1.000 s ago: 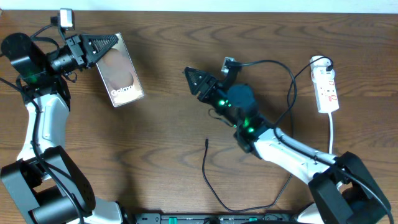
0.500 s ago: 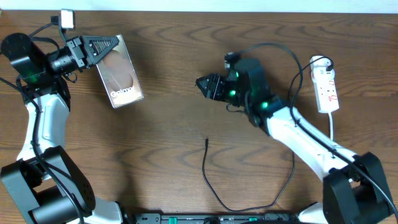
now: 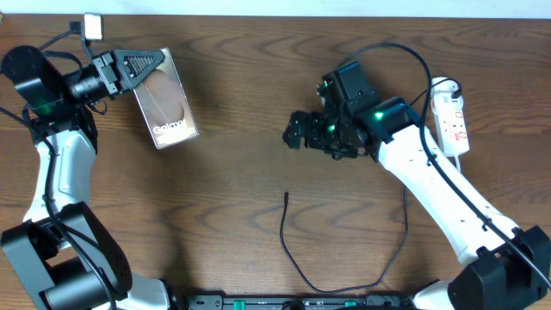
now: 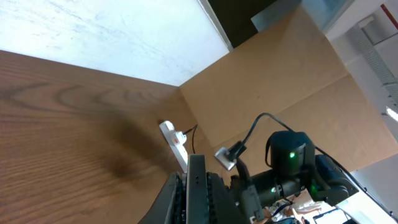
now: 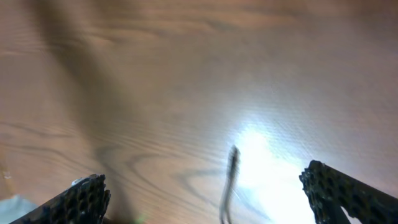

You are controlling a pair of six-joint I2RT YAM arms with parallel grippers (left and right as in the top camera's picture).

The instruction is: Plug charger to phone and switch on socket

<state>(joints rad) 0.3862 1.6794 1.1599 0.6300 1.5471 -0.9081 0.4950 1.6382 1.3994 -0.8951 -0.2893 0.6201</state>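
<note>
Next, my right gripper lowers and draws back, since the plug tip (image 3: 286,198) (image 5: 233,157) lies nearer my base than my open fingers.
The phone (image 3: 166,103), a brown-grey slab with white lettering, is at the table's upper left. My left gripper (image 3: 146,62) is shut on its far edge; the left wrist view shows the phone's dark edge (image 4: 198,193) clamped between the fingers (image 4: 198,202). The charger (image 3: 289,241) is a thin black cable lying on the table, its plug tip (image 3: 286,196) pointing away from me. My right gripper (image 3: 297,133) is open and empty, above the table beyond the tip. The blurred tip (image 5: 231,163) lies between its spread fingers (image 5: 208,190). The white socket (image 3: 451,116) lies at the right.
The socket's white cord (image 3: 460,185) runs toward the front edge. A thick black arm cable (image 3: 405,65) loops over the right arm. Cardboard panels (image 4: 280,74) stand beyond the table. The socket also shows in the left wrist view (image 4: 176,143).
My right arm has swung right and back, and its gripper now points down over the charger's tip. The left gripper and the phone have not moved.
</note>
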